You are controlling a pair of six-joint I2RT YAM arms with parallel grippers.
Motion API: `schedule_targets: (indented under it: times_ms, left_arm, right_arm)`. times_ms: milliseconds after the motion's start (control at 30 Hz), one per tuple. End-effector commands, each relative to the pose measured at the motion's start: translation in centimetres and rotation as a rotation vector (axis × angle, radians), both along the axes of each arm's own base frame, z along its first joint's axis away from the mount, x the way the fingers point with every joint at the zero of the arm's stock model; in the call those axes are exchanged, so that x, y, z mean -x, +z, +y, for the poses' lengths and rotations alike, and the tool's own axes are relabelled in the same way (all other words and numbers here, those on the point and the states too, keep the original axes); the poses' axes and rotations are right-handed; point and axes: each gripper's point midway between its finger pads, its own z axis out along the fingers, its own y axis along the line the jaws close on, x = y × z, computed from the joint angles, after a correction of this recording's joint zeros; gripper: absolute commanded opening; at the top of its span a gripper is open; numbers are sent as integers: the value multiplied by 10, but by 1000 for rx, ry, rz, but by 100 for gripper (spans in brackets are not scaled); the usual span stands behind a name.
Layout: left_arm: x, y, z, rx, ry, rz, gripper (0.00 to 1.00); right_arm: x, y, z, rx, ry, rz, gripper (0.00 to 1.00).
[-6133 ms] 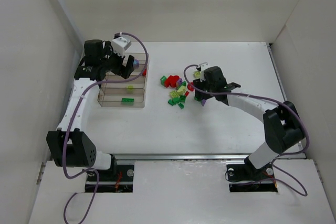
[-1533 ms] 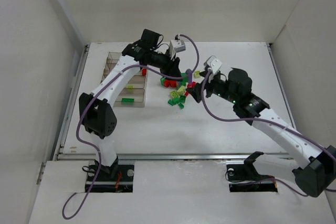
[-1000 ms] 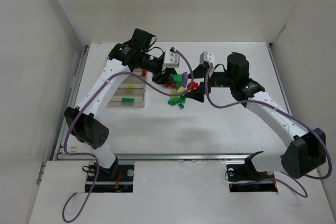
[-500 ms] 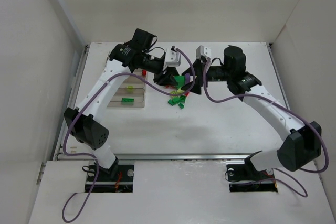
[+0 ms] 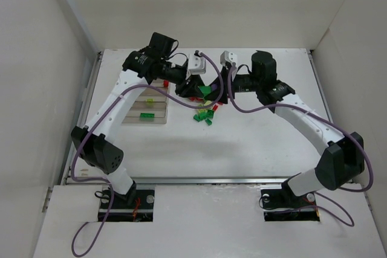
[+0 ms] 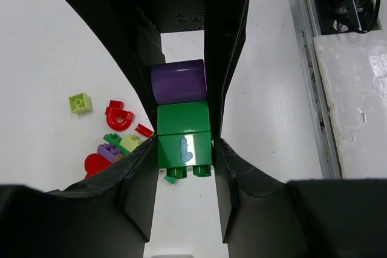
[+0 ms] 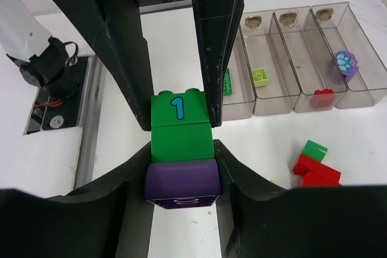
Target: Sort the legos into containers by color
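Note:
My left gripper should next move away from the purple lego and then go down over the near section of the tray, where a green lego already lies.
A stack of joined legos hangs above the table between both grippers. My left gripper is shut on its green lego marked with a blue 1. My right gripper is shut on the purple lego at the other end. In the top view the two grippers meet nose to nose, left and right. Loose legos in red, green and lime lie under and in front of them. The clear tray of containers stands to the left, partly behind my left arm.
The right wrist view shows the tray's compartments holding a green, a lime, a red and a purple lego. White walls enclose the table on three sides. A metal rail runs along the near edge.
My right gripper has come left to the stack held by my left gripper and closed its jaws onto the purple end. My left gripper has kept its grip.

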Motion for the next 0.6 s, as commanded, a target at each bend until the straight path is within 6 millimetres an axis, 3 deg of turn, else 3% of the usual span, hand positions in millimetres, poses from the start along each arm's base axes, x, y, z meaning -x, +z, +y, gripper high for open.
schedule_targets:
  times_ms: [0,100,233,433,567]
  left_arm:
    - [12,15,3,46,-14,-13,0]
    - [-4,2,18,27,46,6,0]
    - [-33,-24,56,-33,176,31,0]
    - [-47,-45,78,-74,246,65,0]
    - [-70,-88,118,-194,363,40,0]
  right_arm:
    - [-7,19,8,-30,-11,-28,0]
    - [-13,6,1,-10,-62,-8,0]
    - [-22,-11,-13,15,-130,18,0]
    - [-40,-28,-16,47,-197,45,0]
    - [-48,-36,-11,55,-185,65,0]
